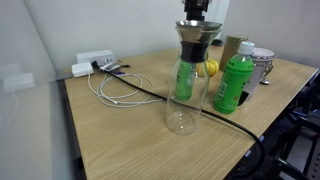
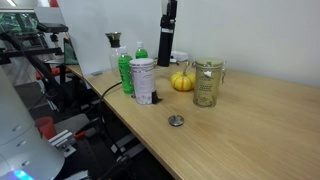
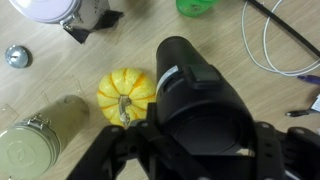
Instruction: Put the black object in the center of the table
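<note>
I need to lower my gripper next and move it away from the yellow pumpkin [image 2: 182, 81] toward the green bottle, onto bare wood, because the black object [image 2: 166, 43] is still hanging above the table.
The black object [image 3: 190, 85], a matte black cylinder, fills the wrist view between my jaws. My gripper [image 3: 192, 150] is shut on it. In an exterior view the gripper [image 2: 167, 38] holds the black object [image 2: 164, 56] upright, well above the light wood table [image 2: 250, 130], behind a small yellow pumpkin [image 2: 182, 81]. In an exterior view my gripper [image 1: 195, 9] shows at the top edge, and the cylinder is mostly hidden behind the glass carafe [image 1: 182, 85]. The table [image 1: 120, 135] lies below.
A green bottle [image 1: 233, 85] [image 2: 125, 72], a white can [image 2: 142, 81], a glass jar [image 2: 206, 83] [image 3: 35, 145] and a small metal lid [image 2: 176, 121] [image 3: 17, 55] stand nearby. White cables [image 1: 112, 88] [image 3: 285, 50] and a thick black cable [image 1: 160, 97] cross the table.
</note>
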`<state>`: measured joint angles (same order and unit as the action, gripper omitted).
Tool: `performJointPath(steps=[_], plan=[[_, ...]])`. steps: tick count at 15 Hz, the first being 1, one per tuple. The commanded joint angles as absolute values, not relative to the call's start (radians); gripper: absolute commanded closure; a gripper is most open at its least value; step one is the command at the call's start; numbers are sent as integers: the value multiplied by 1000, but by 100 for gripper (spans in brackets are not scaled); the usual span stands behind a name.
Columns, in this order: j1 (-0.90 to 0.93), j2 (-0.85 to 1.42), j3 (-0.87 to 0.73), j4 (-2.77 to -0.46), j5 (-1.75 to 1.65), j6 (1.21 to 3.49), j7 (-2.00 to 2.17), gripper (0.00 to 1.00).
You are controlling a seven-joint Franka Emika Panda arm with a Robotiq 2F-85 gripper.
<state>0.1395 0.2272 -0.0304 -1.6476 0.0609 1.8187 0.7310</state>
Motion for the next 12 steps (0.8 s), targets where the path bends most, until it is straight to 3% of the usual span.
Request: performJointPath(steps=[1, 12], plan=[[121, 164, -5, -1776, 104, 1896, 715, 54], [129, 154, 32, -1924, 99, 2046, 720, 54]])
